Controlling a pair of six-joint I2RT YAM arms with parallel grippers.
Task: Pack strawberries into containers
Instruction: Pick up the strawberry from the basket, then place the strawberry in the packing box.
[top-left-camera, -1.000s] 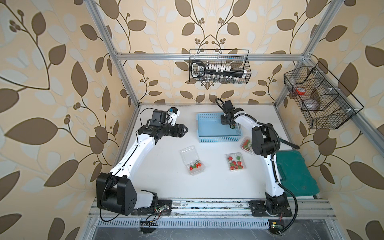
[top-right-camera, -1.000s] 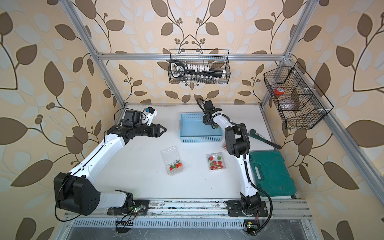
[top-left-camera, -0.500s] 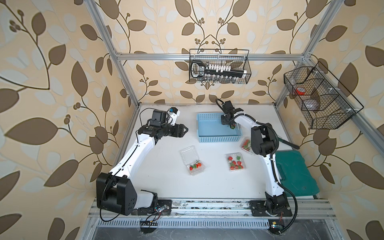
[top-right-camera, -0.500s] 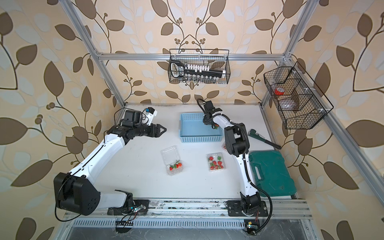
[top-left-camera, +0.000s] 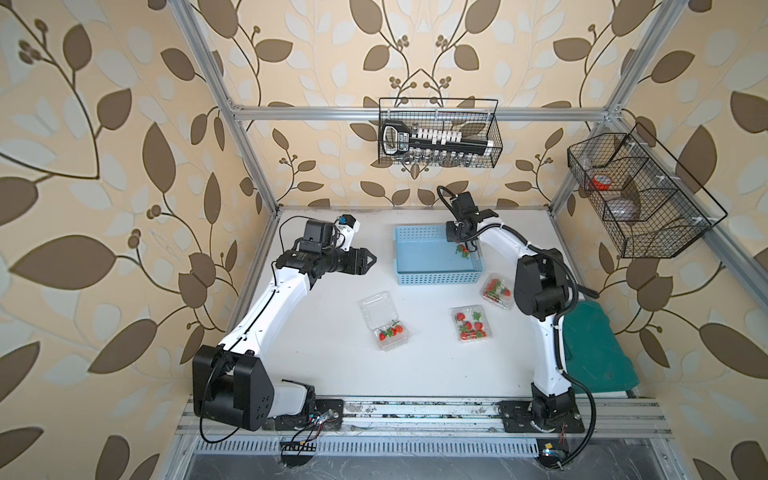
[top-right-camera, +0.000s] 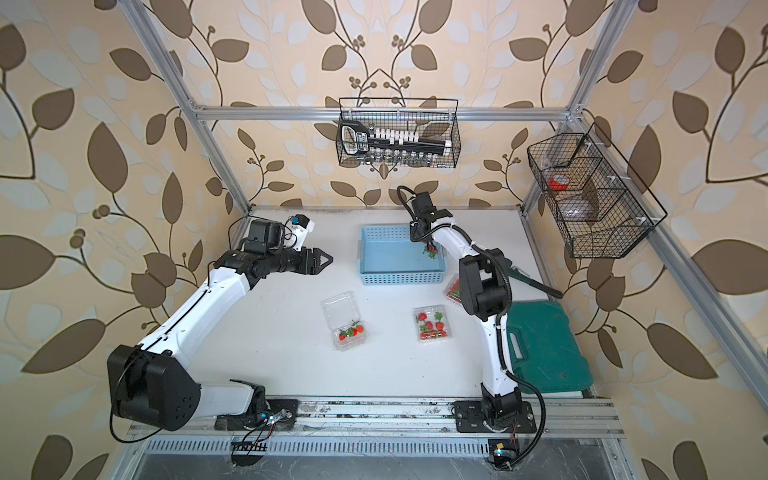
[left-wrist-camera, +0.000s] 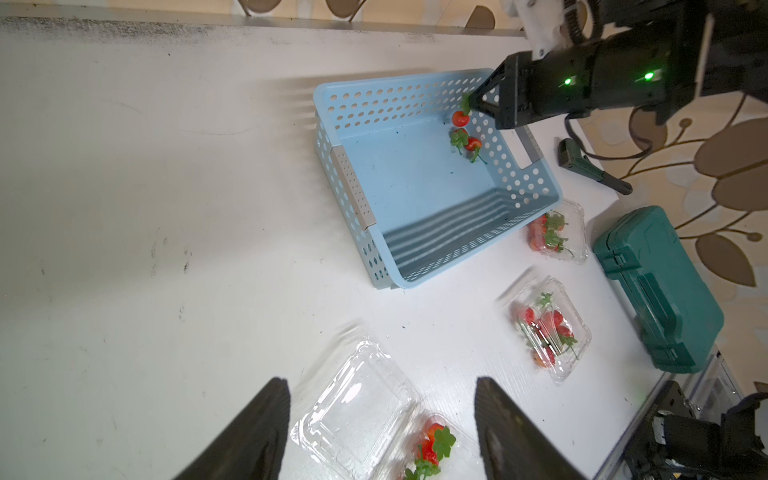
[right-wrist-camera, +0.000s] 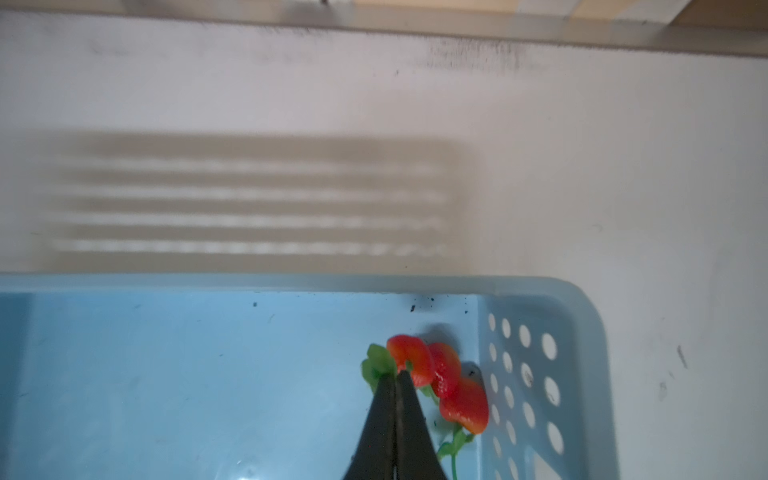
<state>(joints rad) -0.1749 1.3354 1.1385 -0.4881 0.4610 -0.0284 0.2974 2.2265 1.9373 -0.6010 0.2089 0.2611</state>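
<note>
I need to lift my right gripper from the basket next, bring it back over the open container (top-left-camera: 392, 335), and lower it to release the strawberry, because there is still room beside the few berries.
My right gripper (right-wrist-camera: 395, 376) reaches into the light blue basket (top-left-camera: 436, 277) and is shut on the green leafy top of a strawberry (right-wrist-camera: 409, 358). Two more strawberries (right-wrist-camera: 463, 405) lie beside it against the perforated wall. In the left wrist view the held berry (left-wrist-camera: 460, 119) hangs just under the tips. Three clear containers stand in front of the basket: an open one (top-left-camera: 376, 307) with a few berries (top-left-camera: 392, 331), a middle one (top-left-camera: 473, 325) and one (top-left-camera: 496, 291) beside the right arm, both holding berries. My left gripper (left-wrist-camera: 380, 381) hovers open and empty above the open container's lid (left-wrist-camera: 357, 409).
A green tool case (top-left-camera: 594, 349) lies at the table's right edge, with a dark hand tool (left-wrist-camera: 590, 170) behind it. Black wire baskets hang on the back wall (top-left-camera: 438, 133) and the right wall (top-left-camera: 640, 195). The basket's floor holds only the berries in its right corner.
My right gripper has closed on the strawberry's leafy top inside the basket. The left arm has stayed where it was.
</note>
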